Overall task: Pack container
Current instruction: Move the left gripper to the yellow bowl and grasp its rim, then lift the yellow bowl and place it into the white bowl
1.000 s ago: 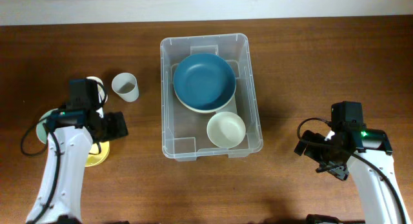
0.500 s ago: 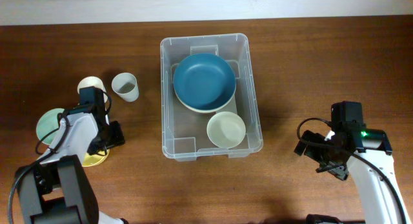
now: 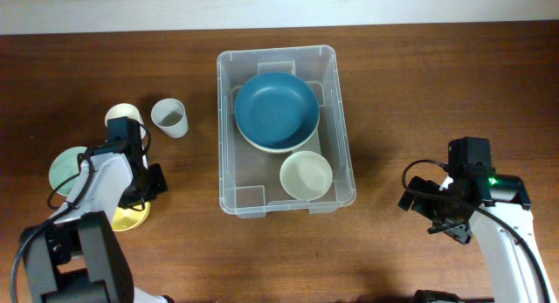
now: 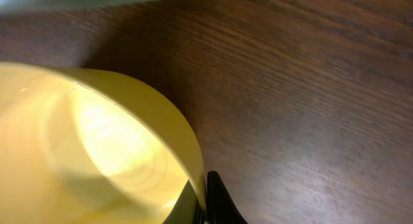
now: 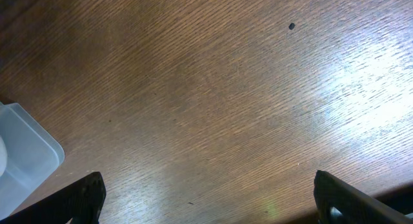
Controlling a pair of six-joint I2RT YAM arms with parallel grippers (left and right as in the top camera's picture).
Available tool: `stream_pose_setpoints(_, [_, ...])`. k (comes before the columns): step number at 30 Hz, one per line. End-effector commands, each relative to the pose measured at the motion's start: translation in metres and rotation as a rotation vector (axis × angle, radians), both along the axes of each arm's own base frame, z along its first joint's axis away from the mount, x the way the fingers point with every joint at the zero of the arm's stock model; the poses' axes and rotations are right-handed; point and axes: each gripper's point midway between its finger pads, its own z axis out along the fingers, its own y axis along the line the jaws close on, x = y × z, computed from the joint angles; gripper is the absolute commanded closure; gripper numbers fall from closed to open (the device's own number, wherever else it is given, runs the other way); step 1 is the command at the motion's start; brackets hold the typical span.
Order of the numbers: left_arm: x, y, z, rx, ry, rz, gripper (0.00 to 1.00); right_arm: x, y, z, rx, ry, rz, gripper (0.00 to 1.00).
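Note:
The yellow bowl should go up with my left gripper next, then across and down onto the small cream bowl (image 3: 306,175). The top of the small cream bowl is empty.
The container (image 3: 229,93), a clear plastic bin, stands mid-table with a blue bowl (image 3: 276,111) and a small cream bowl (image 3: 306,175) inside it. Far to its left lies a yellow bowl (image 3: 131,217). My left gripper (image 3: 142,196) is shut on that bowl's rim. In the left wrist view the yellow bowl (image 4: 97,140) fills the left half, and the wall is pinched between the dark fingers (image 4: 221,206) of the left gripper (image 4: 205,208). My right gripper (image 3: 428,207) hovers open over bare wood to the container's right. Nothing lies between the spread tips of the right gripper (image 5: 210,204).
A pale green dish (image 3: 63,170), a cream cup (image 3: 118,116) and a grey cup (image 3: 170,118) stand on the left near the yellow bowl. A corner of the container (image 5: 26,159) shows at the left edge of the right wrist view.
My left gripper has gone from wide open to shut on the yellow bowl's rim, after the arm swung lower over the bowl. The right arm has not moved.

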Motion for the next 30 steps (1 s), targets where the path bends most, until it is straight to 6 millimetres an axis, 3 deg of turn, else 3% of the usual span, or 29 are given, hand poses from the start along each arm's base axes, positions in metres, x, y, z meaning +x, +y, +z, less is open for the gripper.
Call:
stream_pose_setpoints(1, [0.012, -0.014, 0.033, -0.008, -0.098, -0.043, 1.0, -0.001, -0.002, -0.001, -0.016, 0.005, 0.004, 0.01])
stream_pose_setpoints(6, [0.016, -0.042, 0.091, 0.001, -0.214, -0.139, 0.99, -0.001, -0.002, -0.001, -0.016, 0.004, 0.003, 0.01])
stream_pose_setpoints(12, [0.009, -0.103, 0.172, -0.018, -0.385, -0.343, 1.0, 0.001, -0.002, -0.001, -0.017, -0.005, 0.003, 0.01])
stream_pose_setpoints(14, [0.008, -0.137, 0.204, -0.043, -0.478, -0.451, 0.99, 0.002, -0.002, -0.001, -0.017, -0.006, 0.003, 0.01])
stream_pose_setpoints(17, [0.008, -0.179, 0.233, -0.084, -0.569, -0.58, 1.0, 0.002, -0.002, -0.001, -0.017, -0.006, 0.003, 0.01])
stream_pose_setpoints(18, [0.009, -0.207, 0.244, -0.109, -0.614, -0.678, 1.0, 0.002, -0.002, -0.001, -0.017, -0.006, 0.003, 0.01])
stream_pose_setpoints(20, [0.01, -0.237, 0.248, -0.13, -0.65, -0.777, 1.0, 0.002, -0.002, 0.0, -0.017, -0.007, 0.003, 0.01])
stream_pose_setpoints(23, [0.011, -0.278, 0.236, -0.163, -0.64, -0.889, 1.0, 0.002, -0.002, -0.001, -0.017, -0.006, 0.003, 0.01])
stream_pose_setpoints(27, [0.005, -0.334, 0.196, -0.288, -0.535, -1.034, 1.0, 0.002, -0.002, -0.001, -0.017, -0.006, 0.003, 0.01])
stream_pose_setpoints(30, [0.007, -0.357, 0.159, -0.321, -0.449, -1.072, 1.0, 0.001, -0.002, -0.001, -0.017, -0.006, 0.003, 0.01])
